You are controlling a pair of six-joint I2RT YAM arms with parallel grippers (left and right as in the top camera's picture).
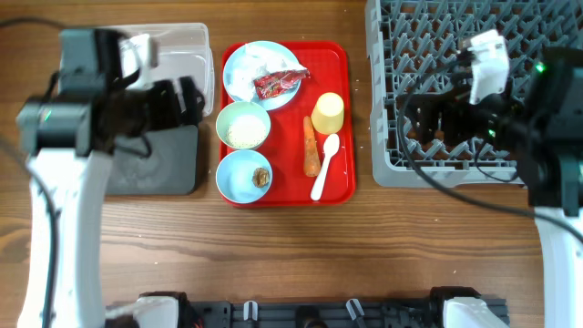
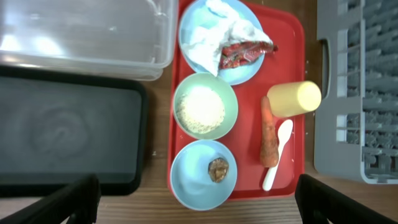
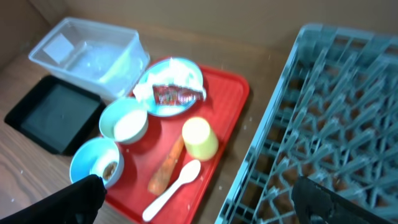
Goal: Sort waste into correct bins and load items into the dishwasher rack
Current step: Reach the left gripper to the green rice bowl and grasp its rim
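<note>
The bare tray leaves room for my fingers. I will move my left gripper to the right in the overhead view, then down onto the pale green bowl's carrot-side rim [image 1: 269, 124] [image 2: 236, 107].
On the red tray, a light blue plate [image 1: 239, 64] carries a crumpled napkin [image 2: 217, 28] and a red snack wrapper [image 1: 281, 82]. Below it stand a pale green bowl [image 1: 243, 126] of rice [image 2: 200, 110] and a light blue bowl [image 1: 239, 178] with a brown lump [image 2: 218, 169]. A yellow cup [image 1: 328, 113], carrot [image 1: 311, 146] and white spoon [image 1: 325, 166] lie to their right. My left gripper [image 1: 187, 102] hovers open between the clear tub [image 1: 182, 50] and black tray [image 1: 159, 164]. My right gripper [image 1: 417, 123] hangs open over the grey rack [image 1: 474, 36].
The red tray [image 1: 342, 182] sits mid-table between the bins and the rack. Bare wooden tabletop [image 1: 301, 255] runs along the front. Arm bases line the near edge.
</note>
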